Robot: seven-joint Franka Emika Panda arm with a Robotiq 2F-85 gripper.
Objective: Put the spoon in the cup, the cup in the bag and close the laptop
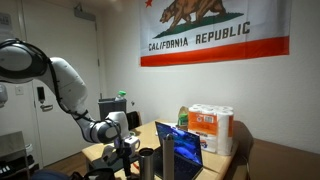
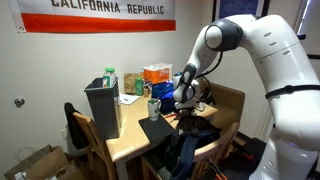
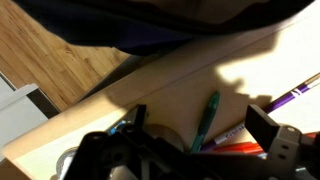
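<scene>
I will lower my gripper next until its open fingers are on both sides of the green spoon, then close it, because the spoon is below it, in the gap between the fingers.
My gripper is open, with its dark fingers wide apart over the pale tabletop. A slim green item and purple and orange pens lie between the fingers. I cannot make out the spoon. In both exterior views the gripper hangs low over the table. The short dark cup stands beside a taller dark cylinder. The laptop is open with its blue screen lit, and its dark lid back shows. The boxy dark grey bin stands upright at the table's end.
Packs of paper rolls stand behind the laptop. Bottles and boxes crowd the table by the wall. Chairs surround the table. A dark bag hangs at the front edge. A flag hangs on the wall.
</scene>
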